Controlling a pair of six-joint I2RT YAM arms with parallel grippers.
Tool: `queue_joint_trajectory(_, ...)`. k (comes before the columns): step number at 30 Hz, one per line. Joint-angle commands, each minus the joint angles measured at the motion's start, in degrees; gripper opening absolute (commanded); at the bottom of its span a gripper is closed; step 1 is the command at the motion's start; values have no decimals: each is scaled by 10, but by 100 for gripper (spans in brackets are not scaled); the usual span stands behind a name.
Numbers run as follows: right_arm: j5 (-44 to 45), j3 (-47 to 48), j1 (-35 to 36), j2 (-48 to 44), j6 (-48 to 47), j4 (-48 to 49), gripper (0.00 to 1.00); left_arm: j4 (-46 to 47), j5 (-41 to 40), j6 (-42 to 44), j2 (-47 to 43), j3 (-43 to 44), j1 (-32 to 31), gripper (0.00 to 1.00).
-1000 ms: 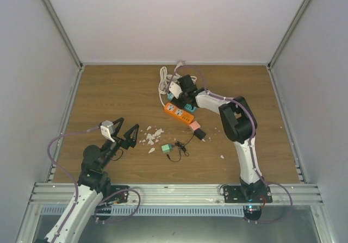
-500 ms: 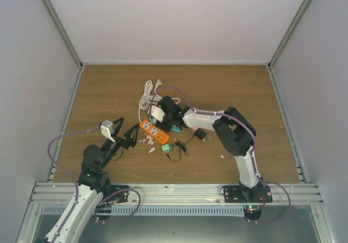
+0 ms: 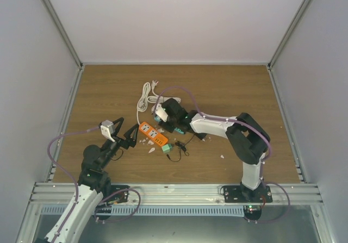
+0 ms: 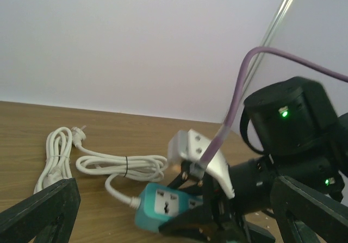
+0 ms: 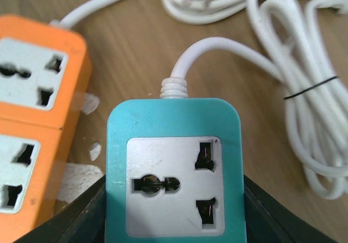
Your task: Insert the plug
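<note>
I will next use my right gripper to carry the teal power strip [image 5: 174, 172] to the right in the top view, clear of the orange power strip, and release it on the bare wood there.
My right gripper [image 3: 169, 124] is shut on the end of the teal power strip [image 5: 174, 172], one finger on each long side, socket face toward the camera. The strip also shows in the left wrist view [image 4: 160, 205], held low over the table. Its white cord [image 5: 179, 63] runs back to a coiled bundle [image 3: 147, 96]. The black plug seems to peek out under my right forearm [image 3: 202, 136]; most of it is hidden. My left gripper [image 3: 124, 136] is open and empty, a little left of the orange power strip [image 3: 152, 135].
The orange power strip [image 5: 32, 118] lies right beside the teal one. A green block [image 3: 167, 147] and a thin black cable [image 3: 176, 151] lie just in front of them. White scraps [image 3: 147, 141] are scattered by the orange strip.
My right arm has swung left and nearer with the teal strip. The orange strip and the white cord have shifted left with it. The left arm has not moved.
</note>
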Motion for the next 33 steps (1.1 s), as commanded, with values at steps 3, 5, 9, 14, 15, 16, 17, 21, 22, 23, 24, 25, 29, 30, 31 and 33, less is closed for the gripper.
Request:
queue_joint_trajectory(3,51,2,-28,-45,89,30,36,23,-9,-2,-2,-10,-2,99)
queue_joint_trajectory(5,58,3,-32,-43,108,25,36,24,-8,-2,-2,-10,-2,99)
queue_joint_trajectory(9,64,-5,-38,-42,133,35,36,23,-10,-2,-2,-10,-2,99)
queue_joint_trajectory(14,26,-24,-53,-36,168,68,35,23,-11,-2,-2,-11,-2,99)
queue_joint_trajectory(15,18,-25,-58,-32,178,69,35,23,-10,-2,-1,-11,-2,99)
queue_joint_trajectory(16,11,-25,-62,-27,186,68,35,24,-11,-2,-2,-10,-2,99)
queue_joint_trajectory(17,8,-24,-66,-23,195,64,33,23,-11,-2,-2,-10,-2,99)
queue_joint_trajectory(21,10,-22,-82,-9,220,52,32,23,-11,-2,-1,-10,-3,99)
queue_joint_trajectory(22,8,-26,-87,-9,228,54,32,23,-10,-2,-1,-10,-3,99)
queue_joint_trajectory(23,5,-31,-92,-9,234,56,32,23,-11,-2,-1,-10,-2,99)
queue_joint_trajectory(24,1,-36,-96,-9,239,58,33,23,-12,-2,-2,-10,-3,99)
queue_joint_trajectory(25,-1,-39,-100,-10,244,59,33,23,-12,-2,-1,-10,-3,99)
queue_joint_trajectory(29,4,-48,-109,-6,256,57,38,23,-12,-3,-1,-10,-2,99)
queue_joint_trajectory(30,7,-51,-111,-7,258,58,39,22,-12,-2,-1,-10,-3,99)
queue_joint_trajectory(31,11,-54,-114,-8,259,60,39,23,-11,-2,-1,-10,-2,99)
queue_joint_trajectory(33,16,-58,-115,-12,258,62,39,22,-12,-2,-1,-10,-2,99)
